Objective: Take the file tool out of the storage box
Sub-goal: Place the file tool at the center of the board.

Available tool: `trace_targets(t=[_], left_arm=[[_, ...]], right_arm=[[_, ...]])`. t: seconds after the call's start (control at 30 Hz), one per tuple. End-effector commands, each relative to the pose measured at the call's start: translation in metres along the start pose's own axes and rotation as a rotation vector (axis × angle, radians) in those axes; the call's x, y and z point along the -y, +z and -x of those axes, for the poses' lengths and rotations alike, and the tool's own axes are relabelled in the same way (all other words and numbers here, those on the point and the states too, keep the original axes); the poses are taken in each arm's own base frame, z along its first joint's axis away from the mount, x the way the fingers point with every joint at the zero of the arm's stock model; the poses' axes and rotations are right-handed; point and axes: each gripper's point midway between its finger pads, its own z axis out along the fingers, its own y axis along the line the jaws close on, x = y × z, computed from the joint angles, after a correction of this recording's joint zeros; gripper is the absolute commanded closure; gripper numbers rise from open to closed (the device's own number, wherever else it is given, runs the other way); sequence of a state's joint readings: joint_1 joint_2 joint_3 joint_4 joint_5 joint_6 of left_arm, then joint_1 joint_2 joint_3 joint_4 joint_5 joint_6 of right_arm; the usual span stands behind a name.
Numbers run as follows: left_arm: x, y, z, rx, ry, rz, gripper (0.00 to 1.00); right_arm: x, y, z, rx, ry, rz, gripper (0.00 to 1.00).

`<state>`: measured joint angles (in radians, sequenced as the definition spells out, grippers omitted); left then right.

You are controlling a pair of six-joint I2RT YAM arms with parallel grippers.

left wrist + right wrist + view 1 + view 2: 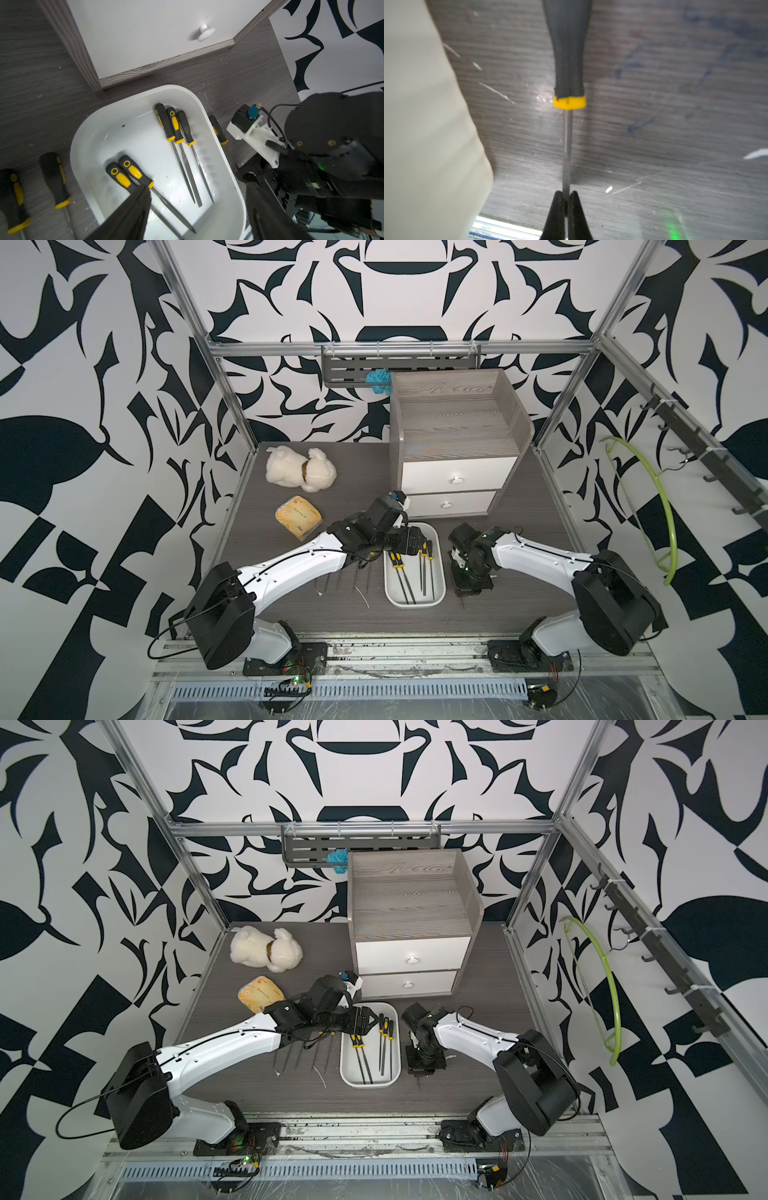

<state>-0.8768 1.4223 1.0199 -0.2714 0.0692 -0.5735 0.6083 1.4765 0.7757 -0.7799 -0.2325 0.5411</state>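
Note:
Next, my right gripper eases outward, low along the tray's side, and releases the file tool's stem, since bare tabletop beside the tray lies just outward of it.
The storage box is a shallow white tray in front of the cabinet, seen in both top views. Several file tools with black and yellow handles lie in it, three side by side and two nearer. My left gripper hangs open over the tray. One of its fingers is above the two nearer handles and the other is beyond the rim. Just right of the tray, low over the table, my right gripper is shut on the thin metal shank of a file tool.
A grey cabinet with two white drawers stands behind the tray. Several more files lie on the table left of the tray, partly under my left arm. A plush toy and a yellow packet sit at the far left.

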Motion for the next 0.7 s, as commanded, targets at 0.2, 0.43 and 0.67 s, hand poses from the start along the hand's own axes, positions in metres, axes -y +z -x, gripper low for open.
trace_targets(t=[0.2,0.43,0.67], left_arm=[[-0.002,0.008,-0.014,-0.064,-0.018,-0.004,0.22],[-0.008,0.019,-0.02,-0.106,-0.028,0.032,0.22],[-0.017,0.027,-0.023,-0.121,-0.043,0.082,0.22]], right_arm=[[-0.012,0.0,0.021,0.029,-0.019,0.02,0.95],[-0.002,0.001,0.026,0.072,-0.023,-0.027,0.91],[-0.004,-0.008,0.026,0.128,-0.038,0.003,0.8]])
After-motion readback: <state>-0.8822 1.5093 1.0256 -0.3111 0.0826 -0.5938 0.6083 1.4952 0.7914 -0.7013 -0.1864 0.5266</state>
